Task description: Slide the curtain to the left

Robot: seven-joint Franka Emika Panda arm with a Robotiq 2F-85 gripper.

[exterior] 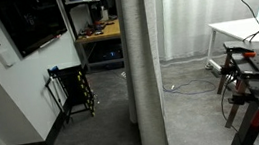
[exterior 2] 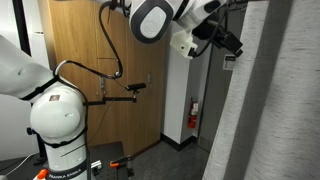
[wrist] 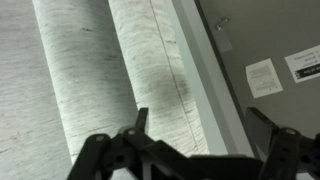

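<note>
I need to raise my open gripper next and move it outward until the edge fold is between its fingers, because the edge fold of the curtain (exterior 2: 255, 20) (wrist: 178, 85) hangs outward of my gripper.
The curtain (exterior: 141, 71) is tall grey-beige ribbed fabric that hangs in vertical folds down to the floor. It fills the right side of an exterior view (exterior 2: 275, 110). In the wrist view its folds (wrist: 150, 70) run down the left and middle. My gripper (exterior 2: 230, 43) is high up at the curtain's edge. In the wrist view the gripper (wrist: 203, 120) is open, with one finger over the fabric and the other over the grey door. The curtain's edge fold lies between the fingers. I cannot tell whether they touch it.
A sheer white curtain (exterior: 185, 15) hangs behind the grey one. A white table (exterior: 240, 33) and a clamp stand (exterior: 241, 73) are beside it, and a black rack (exterior: 71, 90) stands by the wall. The robot base (exterior 2: 55, 125) stands before a wooden door (exterior 2: 105, 70). Paper labels (wrist: 265, 75) are on the grey door.
</note>
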